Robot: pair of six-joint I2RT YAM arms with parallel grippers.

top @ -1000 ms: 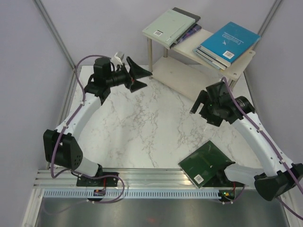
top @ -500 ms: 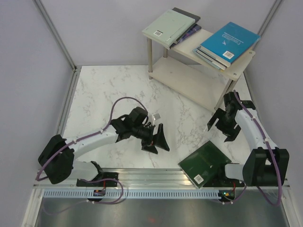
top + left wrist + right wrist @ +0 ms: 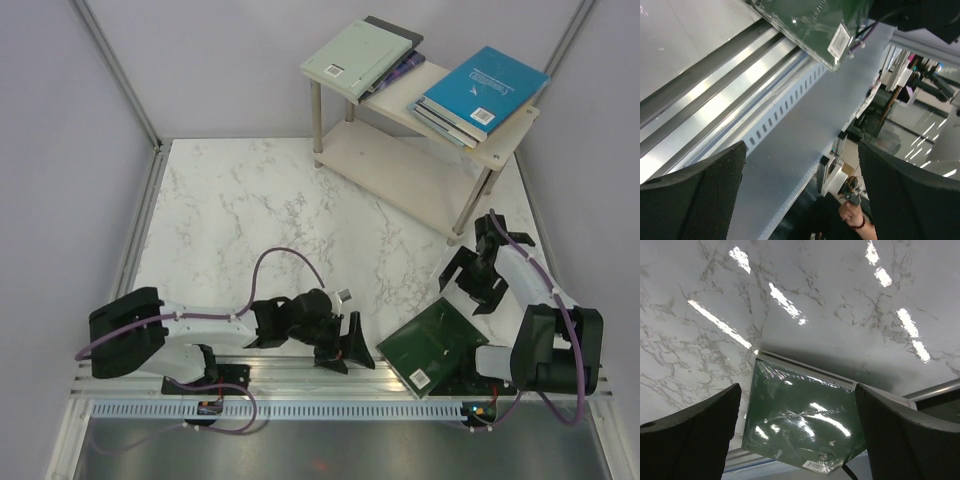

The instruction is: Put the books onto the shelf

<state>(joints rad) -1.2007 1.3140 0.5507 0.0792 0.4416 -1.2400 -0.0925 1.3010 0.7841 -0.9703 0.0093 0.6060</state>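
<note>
I should next move my left gripper to the right in the top view until its fingers are around the green book's labelled near edge (image 3: 406,375) (image 3: 805,43), which sticks out over the bar.
One dark green book (image 3: 430,348) in shiny wrap lies tilted at the table's near edge, partly over the rail and against the right arm's base. The other books sit on the shelf (image 3: 400,178): a pale mint stack (image 3: 355,55) on the left of its top board and a cyan stack (image 3: 485,88) on the right. My left gripper (image 3: 358,345) is open, low at the near edge, just left of the green book, whose corner (image 3: 810,22) shows at the top of the left wrist view. My right gripper (image 3: 470,285) hangs open just beyond the green book (image 3: 805,420), with nothing between its fingers.
An aluminium rail (image 3: 300,372) and a slotted cable duct (image 3: 300,408) run along the near edge. Grey walls with metal posts close in the marble table (image 3: 260,220) on the left, right and back. The shelf's thin legs (image 3: 317,120) stand at the far right.
My left arm swung from the far left across the table down to the near edge, beside the green book. My right gripper drew back and lowered towards that book. Both stayed open.
</note>
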